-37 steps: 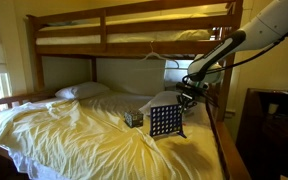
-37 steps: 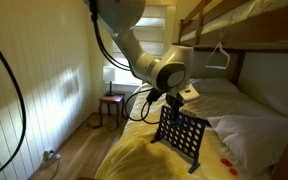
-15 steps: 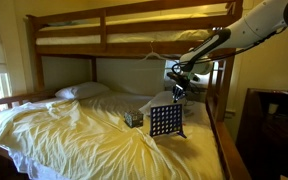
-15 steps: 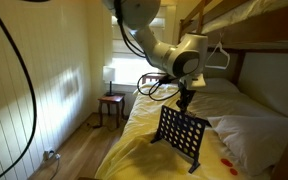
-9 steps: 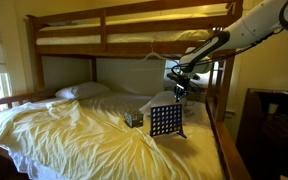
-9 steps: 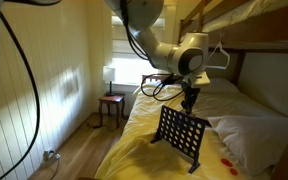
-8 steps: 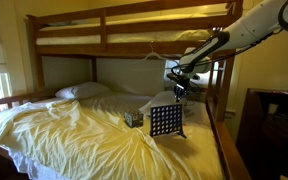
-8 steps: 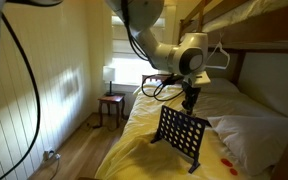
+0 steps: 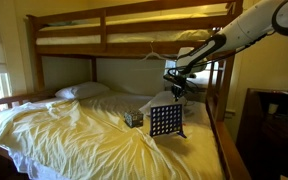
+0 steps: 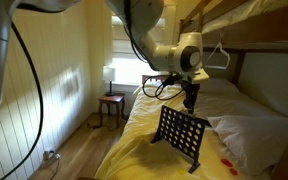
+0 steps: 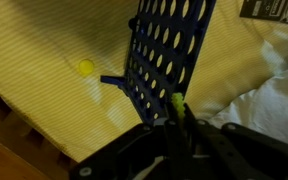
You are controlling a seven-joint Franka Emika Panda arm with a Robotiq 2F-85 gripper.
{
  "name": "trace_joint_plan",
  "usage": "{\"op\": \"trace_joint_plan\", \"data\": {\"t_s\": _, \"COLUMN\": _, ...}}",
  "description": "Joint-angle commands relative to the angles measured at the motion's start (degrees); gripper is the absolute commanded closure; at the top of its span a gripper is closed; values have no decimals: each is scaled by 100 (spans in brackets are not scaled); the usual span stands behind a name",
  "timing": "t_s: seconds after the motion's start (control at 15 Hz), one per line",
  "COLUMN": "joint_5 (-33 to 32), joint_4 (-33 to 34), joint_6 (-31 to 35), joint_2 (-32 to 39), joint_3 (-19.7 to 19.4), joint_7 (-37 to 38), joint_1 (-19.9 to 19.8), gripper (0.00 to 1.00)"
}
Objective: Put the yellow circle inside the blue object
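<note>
My gripper eases down a little to the board's top edge (image 10: 188, 114) (image 11: 183, 86) next and releases the yellow circle there, because the piece already hangs edge-on just above it.
The blue object (image 9: 166, 121) is a dark-blue grid board with round holes that stands upright on the yellow sheet; it shows in both exterior views (image 10: 181, 135) and in the wrist view (image 11: 169, 50). My gripper (image 11: 177, 118) is shut on a yellow circle (image 11: 178, 108), held edge-on between the fingers. The gripper hangs just above the board's top edge in both exterior views (image 9: 176, 92) (image 10: 190, 103). A second yellow circle (image 11: 86, 68) lies on the sheet beside the board.
A small patterned box (image 9: 133, 118) sits on the bed next to the board. Small red pieces (image 10: 224, 160) lie on the sheet. White pillows (image 9: 82, 91) lie at the head. The upper bunk (image 9: 134, 35) and the bed's side rail (image 9: 224, 140) are close by.
Over the last seconds the gripper rose from beside the board's top to above it. In the last half second it has hardly moved.
</note>
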Motion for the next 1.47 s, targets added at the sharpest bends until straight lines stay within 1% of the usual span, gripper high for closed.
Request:
{"op": "trace_joint_plan", "data": {"t_s": 0.0, "joint_5": -151, "joint_4": 406, "joint_6": -233, "joint_2": 239, "joint_3": 20, "joint_7": 98, "joint_1": 76, "gripper": 98}}
{"op": "trace_joint_plan", "data": {"t_s": 0.47, "joint_5": -154, "joint_4": 765, "joint_6": -414, "joint_2": 545, "joint_3": -2, "joint_7": 112, "joint_1": 134, "gripper": 98}}
{"op": "trace_joint_plan", "data": {"t_s": 1.4, "joint_5": -321, "joint_4": 1076, "joint_6": -833, "joint_2": 852, "joint_3": -81, "joint_7": 386, "joint_1": 249, "gripper": 98}}
